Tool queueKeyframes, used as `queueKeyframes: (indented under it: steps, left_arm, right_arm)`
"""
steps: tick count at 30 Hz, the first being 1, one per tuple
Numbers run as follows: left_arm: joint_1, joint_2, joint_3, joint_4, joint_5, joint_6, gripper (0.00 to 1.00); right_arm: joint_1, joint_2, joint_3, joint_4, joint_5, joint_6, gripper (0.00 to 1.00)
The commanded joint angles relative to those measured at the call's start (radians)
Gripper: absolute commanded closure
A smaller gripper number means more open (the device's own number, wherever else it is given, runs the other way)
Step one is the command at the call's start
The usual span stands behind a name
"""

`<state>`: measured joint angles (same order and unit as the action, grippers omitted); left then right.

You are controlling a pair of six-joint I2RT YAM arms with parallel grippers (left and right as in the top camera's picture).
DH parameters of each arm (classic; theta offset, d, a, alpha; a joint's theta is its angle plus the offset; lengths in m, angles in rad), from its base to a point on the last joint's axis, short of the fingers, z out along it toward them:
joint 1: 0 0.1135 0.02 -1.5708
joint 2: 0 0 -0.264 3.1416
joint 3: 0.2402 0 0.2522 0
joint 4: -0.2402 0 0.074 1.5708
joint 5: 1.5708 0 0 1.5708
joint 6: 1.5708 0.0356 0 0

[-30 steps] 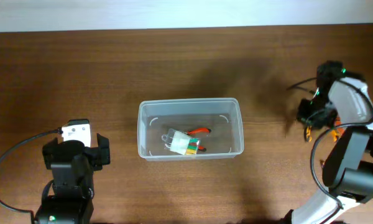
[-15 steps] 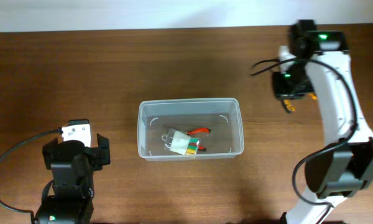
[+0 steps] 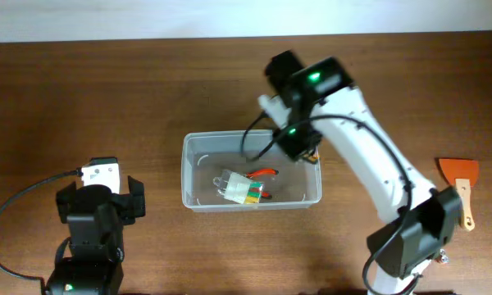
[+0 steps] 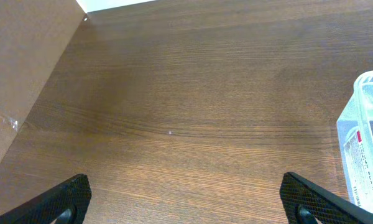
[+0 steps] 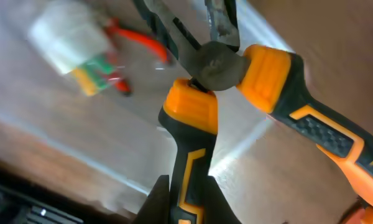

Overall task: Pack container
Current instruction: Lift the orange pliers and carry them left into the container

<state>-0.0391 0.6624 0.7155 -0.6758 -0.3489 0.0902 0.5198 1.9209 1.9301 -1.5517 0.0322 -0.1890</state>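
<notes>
The container's bare bottom is empty beside the cutters. I should next move my right gripper down and back toward the cutters and release the pliers (image 5: 193, 118) there.
The clear plastic container (image 3: 193, 197) sits mid-table; its corner also shows in the left wrist view (image 4: 360, 118). Inside lie red-handled cutters (image 3: 265, 173) and a white packet with coloured stripes (image 3: 239, 191), both also in the right wrist view (image 5: 137, 38) (image 5: 71, 37). My right gripper (image 3: 302, 146) is over the container's right back part, shut on one handle of orange-and-black pliers (image 5: 193, 118), held above the container floor. My left gripper (image 4: 186, 202) is open and empty, resting to the left of the container.
An orange-bladed scraper with a wooden handle (image 3: 462, 187) lies near the table's right edge. The white wall runs along the table's back edge. The left arm's base (image 3: 98, 213) stands left of the container.
My right arm has swung from the far right of the table leftward to over the container, carrying the pliers. The scraper is now uncovered at the right. The left arm has not moved.
</notes>
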Motion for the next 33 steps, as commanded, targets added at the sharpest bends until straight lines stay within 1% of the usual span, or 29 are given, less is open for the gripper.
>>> queueKeyframes:
  steps: [1,3,8,13,19,27,29,32,33]
  left_arm:
    - [-0.004,0.0,0.021,0.001,-0.007,0.016,0.01]
    - [-0.004,0.0,0.021,0.001,-0.007,0.016,0.01]
    - [-0.004,0.0,0.021,0.001,-0.007,0.016,0.01]
    - [-0.004,0.0,0.021,0.001,-0.007,0.016,0.01]
    - [-0.004,0.0,0.021,0.001,-0.007,0.016,0.01]
    - [-0.004,0.0,0.021,0.001,-0.007,0.016,0.01]
    - [-0.004,0.0,0.021,0.001,-0.007,0.016,0.01]
    - [-0.004,0.0,0.021,0.001,-0.007,0.016,0.01]
    - [-0.004,0.0,0.021,0.001,-0.007,0.016,0.01]
  right_arm:
    - [0.06,-0.009,0.018,0.012,-0.006,-0.059,0.95]
    - [0.082,-0.008,0.006,0.02,-0.033,-0.082,0.95]
    - [0.103,-0.003,-0.036,0.027,-0.164,-0.194,0.94]
    - [0.1,-0.001,-0.109,0.086,-0.168,-0.262,0.94]
    - [0.1,-0.001,-0.239,0.194,-0.168,-0.271,0.94]
    - [0.1,-0.001,-0.374,0.259,-0.172,-0.27,0.94]
    - [0.1,-0.001,-0.396,0.279,-0.172,-0.27,0.93]
    - [0.1,-0.001,-0.41,0.298,-0.172,-0.267,0.84]
    - [0.1,-0.001,-0.41,0.3,-0.172,-0.267,0.83]
